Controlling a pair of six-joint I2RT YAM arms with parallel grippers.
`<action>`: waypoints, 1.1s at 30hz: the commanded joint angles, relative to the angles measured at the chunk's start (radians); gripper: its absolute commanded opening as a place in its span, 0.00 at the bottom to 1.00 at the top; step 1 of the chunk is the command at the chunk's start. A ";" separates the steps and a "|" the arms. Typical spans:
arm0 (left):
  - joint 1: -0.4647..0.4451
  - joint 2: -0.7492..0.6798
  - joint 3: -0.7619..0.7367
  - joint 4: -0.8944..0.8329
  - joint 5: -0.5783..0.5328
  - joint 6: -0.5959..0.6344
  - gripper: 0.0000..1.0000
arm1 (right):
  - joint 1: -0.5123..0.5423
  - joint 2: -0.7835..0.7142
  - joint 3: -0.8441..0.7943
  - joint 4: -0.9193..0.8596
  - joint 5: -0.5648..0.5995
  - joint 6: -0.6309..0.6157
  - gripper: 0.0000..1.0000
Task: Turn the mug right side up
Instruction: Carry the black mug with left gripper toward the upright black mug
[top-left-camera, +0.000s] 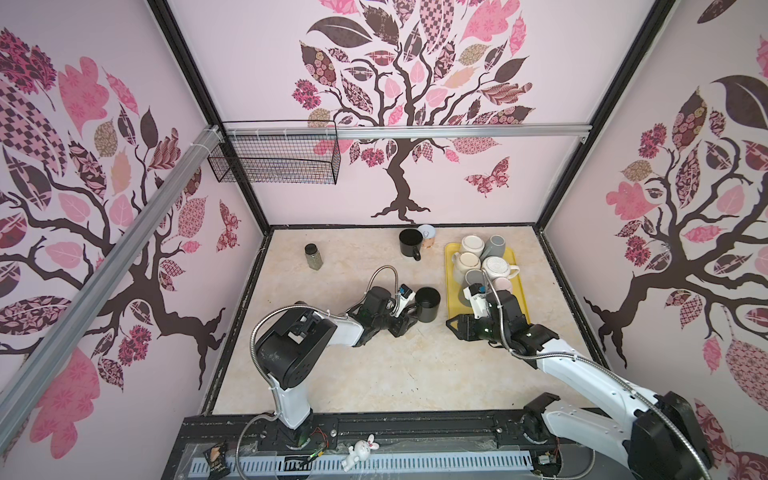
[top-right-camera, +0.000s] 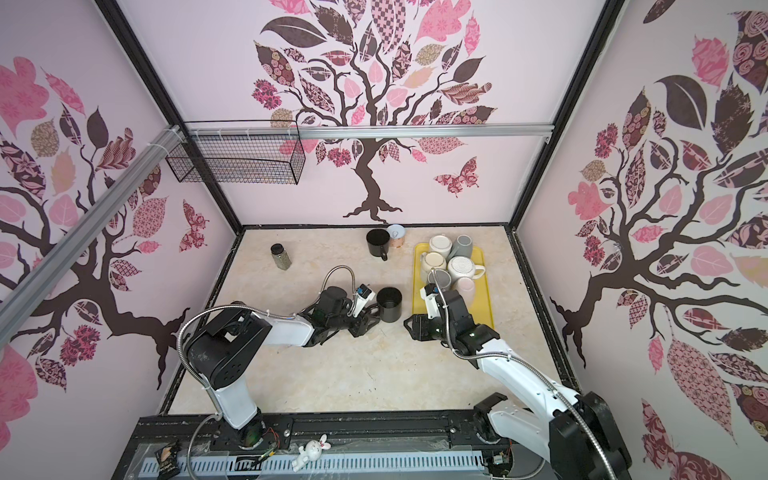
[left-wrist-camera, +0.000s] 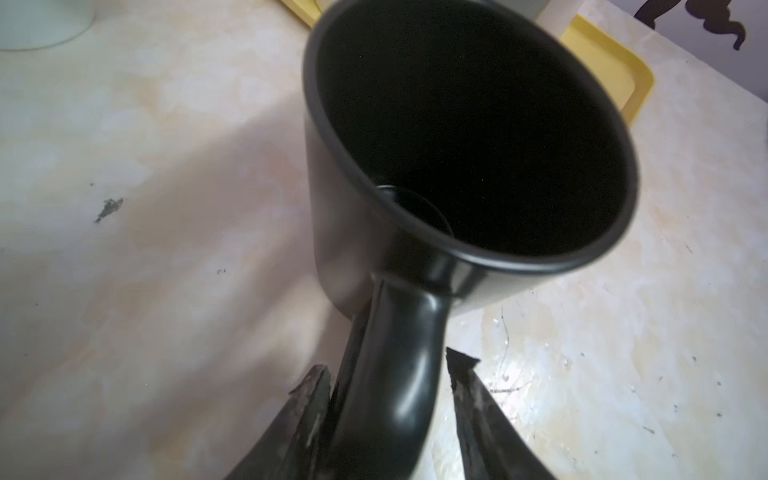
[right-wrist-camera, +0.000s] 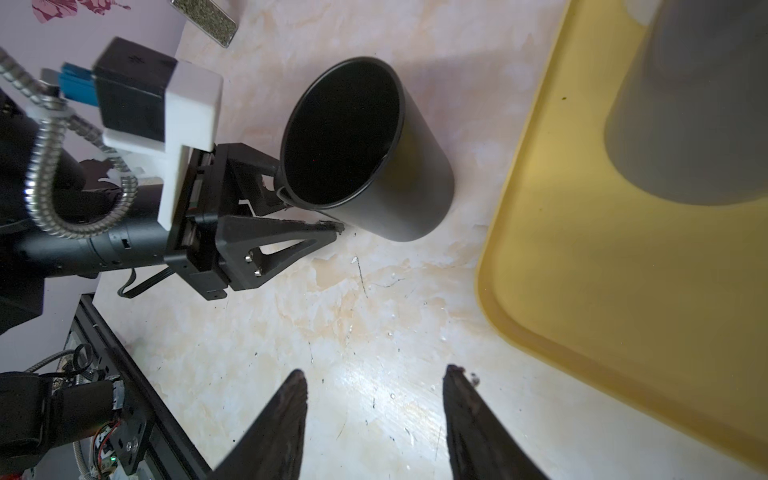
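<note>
My left gripper's fingers already stand on either side of the handle. Next, it should stay at the handle of the black mug (left-wrist-camera: 393, 372) and close its fingers on the handle.
A black mug (top-left-camera: 428, 303) (top-right-camera: 389, 304) stands upright on the marble table, just left of the yellow tray (top-left-camera: 451, 286). Its dark inside (left-wrist-camera: 469, 137) faces up. My left gripper (top-left-camera: 409, 312) (top-right-camera: 371, 312) (left-wrist-camera: 386, 365) straddles the mug's handle (left-wrist-camera: 399, 353). Its jaws are open: one finger lies against the handle and the other stands clear of it. The right wrist view shows the same mug (right-wrist-camera: 374, 166) with the left gripper (right-wrist-camera: 309, 199) at its handle side. My right gripper (top-left-camera: 453, 326) (top-right-camera: 411, 326) (right-wrist-camera: 374, 372) hangs open and empty over bare table by the tray's near corner.
Several pale and grey mugs (top-left-camera: 494, 266) crowd the yellow tray (top-right-camera: 484, 307) (right-wrist-camera: 582, 270). One grey mug (right-wrist-camera: 685, 124) is close to my right gripper. Another black mug (top-left-camera: 410, 243), a small patterned cup (top-left-camera: 427, 236) and a spice jar (top-left-camera: 313, 257) stand farther back. A wire basket (top-left-camera: 274, 158) hangs on the wall.
</note>
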 joint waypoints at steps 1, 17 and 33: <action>-0.006 -0.055 0.051 -0.126 -0.014 0.041 0.49 | -0.002 -0.050 0.026 -0.049 0.026 -0.022 0.55; -0.005 -0.090 0.112 -0.330 -0.208 0.100 0.00 | -0.003 -0.121 0.054 -0.138 0.077 -0.052 0.57; 0.161 -0.014 0.184 -0.240 -0.501 -0.176 0.00 | -0.007 -0.113 0.067 -0.128 0.150 -0.058 0.59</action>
